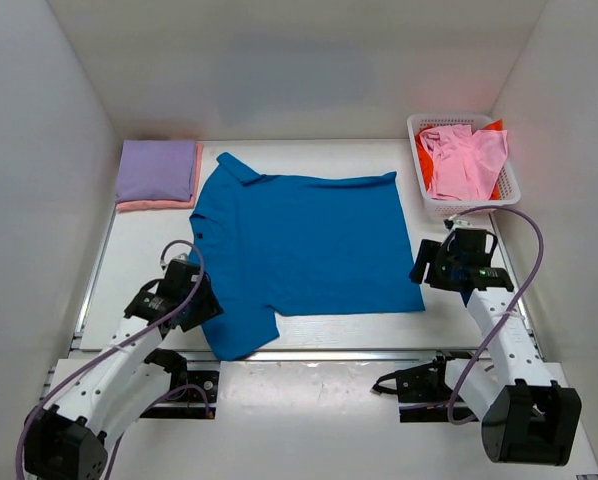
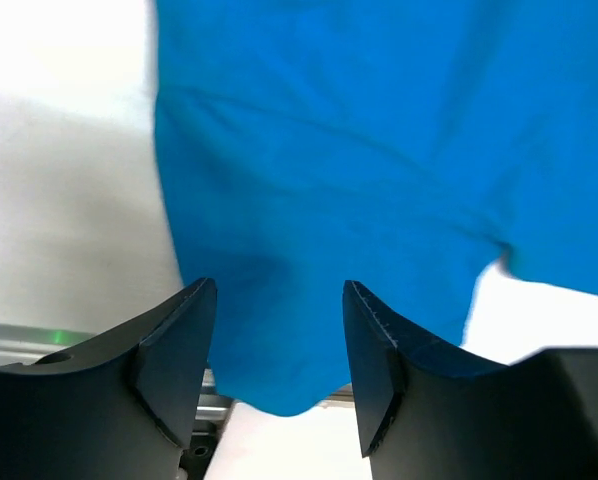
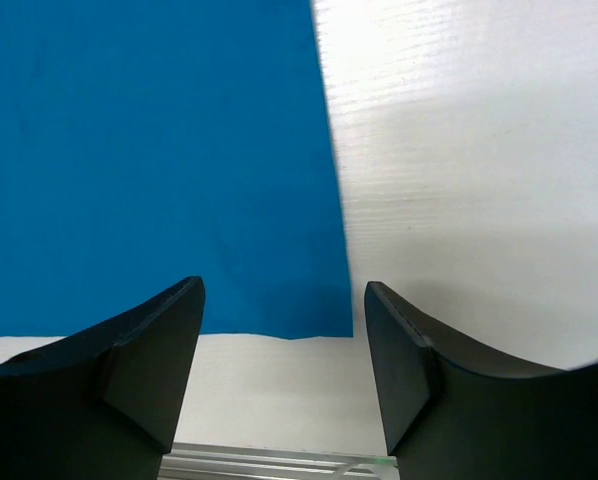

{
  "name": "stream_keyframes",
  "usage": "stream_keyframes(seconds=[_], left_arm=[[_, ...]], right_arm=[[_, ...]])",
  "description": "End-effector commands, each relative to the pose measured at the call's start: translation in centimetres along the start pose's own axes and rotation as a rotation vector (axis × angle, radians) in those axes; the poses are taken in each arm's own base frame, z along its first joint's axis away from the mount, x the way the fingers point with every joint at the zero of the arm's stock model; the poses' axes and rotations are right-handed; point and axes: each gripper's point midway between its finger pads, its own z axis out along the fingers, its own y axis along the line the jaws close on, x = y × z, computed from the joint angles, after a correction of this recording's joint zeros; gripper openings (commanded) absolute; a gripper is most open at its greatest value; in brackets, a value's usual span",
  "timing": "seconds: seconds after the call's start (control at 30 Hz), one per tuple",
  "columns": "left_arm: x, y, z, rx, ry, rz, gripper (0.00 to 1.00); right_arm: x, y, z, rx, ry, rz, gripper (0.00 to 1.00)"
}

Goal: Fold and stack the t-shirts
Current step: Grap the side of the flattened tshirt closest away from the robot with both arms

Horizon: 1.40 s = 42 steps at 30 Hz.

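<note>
The near sleeve lies flat below my open fingers, so my left gripper should go down and ease back toward the metal bar, onto the near sleeve's outer edge (image 1: pixel 234 354) (image 2: pixel 280 393).
A bright blue collared t-shirt (image 1: pixel 304 250) lies spread flat on the white table, collar at the far left, one sleeve reaching the near edge. My left gripper (image 1: pixel 204 305) is open above that near sleeve (image 2: pixel 279 300). My right gripper (image 1: pixel 426 272) is open beside the shirt's near right corner (image 3: pixel 324 310), jaws straddling it above the table. A folded lavender shirt (image 1: pixel 157 168) lies on a folded salmon one (image 1: pixel 154 205) at the far left. A pink shirt (image 1: pixel 464 155) and an orange-red one (image 1: pixel 494 127) sit crumpled in the white mesh basket (image 1: pixel 449 205).
White walls enclose the table on three sides. A metal rail (image 1: pixel 319 352) runs along the table's near edge, also seen in the right wrist view (image 3: pixel 279 462). Cables loop by both arms.
</note>
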Motion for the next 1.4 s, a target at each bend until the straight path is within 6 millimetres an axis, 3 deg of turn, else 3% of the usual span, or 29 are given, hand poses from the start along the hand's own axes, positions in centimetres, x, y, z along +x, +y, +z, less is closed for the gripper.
stream_keyframes(seconds=[0.0,0.2,0.43,0.53,0.57,0.6,0.67,0.83,0.97,1.17,1.3,1.37], left_arm=[[1.3,1.5,0.8,-0.078,0.030,-0.016,0.65],[2.6,2.4,1.4,-0.154,0.068,-0.020,0.68],[4.1,2.8,2.8,-0.278,0.139,0.035,0.71],[4.1,2.8,3.4,-0.339,0.139,0.087,0.63],[4.8,3.3,3.6,-0.356,0.162,0.093,0.47],[4.9,3.1,3.8,-0.343,0.167,0.092,0.23],[5.1,3.3,4.0,-0.328,0.167,0.062,0.00],[4.0,3.9,3.3,-0.270,0.112,-0.017,0.00],[3.5,2.2,3.0,-0.205,0.116,-0.019,0.00],[2.7,0.4,3.0,-0.160,0.110,0.026,0.00],[2.3,-0.4,2.9,-0.099,0.095,0.002,0.00],[2.3,-0.6,2.9,-0.087,0.096,0.002,0.00]], right_arm=[[-0.5,-0.1,0.3,-0.005,-0.002,-0.002,0.64],[-0.3,0.0,1.8,-0.033,0.051,0.003,0.65],[1.6,-0.3,4.0,-0.059,0.153,0.015,0.67],[2.2,0.0,4.5,-0.063,0.189,0.000,0.66],[2.7,-0.3,4.6,-0.048,0.207,0.004,0.66],[2.2,-0.2,4.6,-0.046,0.202,-0.005,0.66],[2.6,-0.3,4.5,-0.037,0.224,-0.010,0.66],[4.0,-1.1,4.3,-0.012,0.293,0.032,0.58],[5.8,-1.0,4.7,0.025,0.357,0.030,0.56],[5.4,-1.8,4.2,0.097,0.343,0.048,0.55],[6.5,-2.7,3.7,0.158,0.400,0.070,0.52],[6.7,-2.2,3.6,0.165,0.418,0.064,0.52]])
